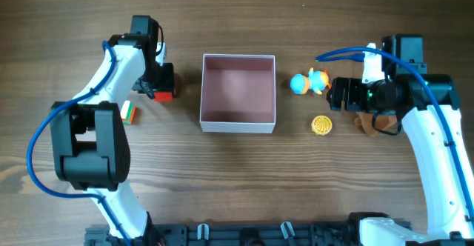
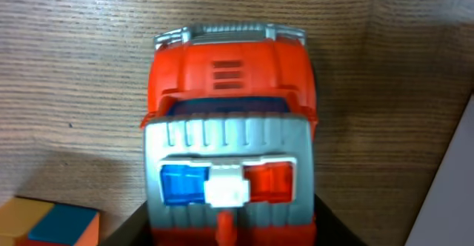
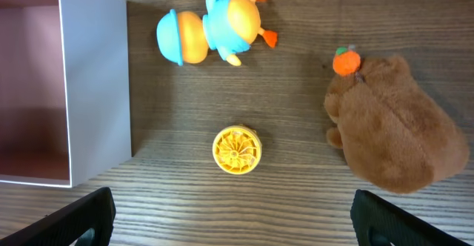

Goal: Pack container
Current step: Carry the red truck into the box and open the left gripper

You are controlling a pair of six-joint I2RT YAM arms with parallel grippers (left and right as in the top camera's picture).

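Observation:
I should release the truck (image 2: 229, 105) over the container's side, into its empty inside right of my left gripper in the overhead view.
The container (image 1: 237, 127), a square white-walled box with a dusty-pink inside, stands mid-table and holds nothing. Its white wall also shows in the right wrist view (image 3: 96, 75). My left gripper (image 1: 160, 83) is left of it, its black fingers (image 2: 233, 235) pressed against both sides of a red toy truck (image 2: 229, 105) with a grey roof and blue and red lights. The truck also shows in the overhead view (image 1: 164, 94). My right gripper (image 1: 338, 94) is right of the container, open wide and empty (image 3: 237, 227) above the table.
A blue and orange duck toy (image 1: 309, 82) (image 3: 211, 31), a yellow wheel (image 1: 321, 125) (image 3: 236, 150) and a brown plush (image 1: 368, 122) (image 3: 392, 124) lie right of the container. A multicoloured block (image 1: 129, 112) (image 2: 44, 220) lies left of the truck.

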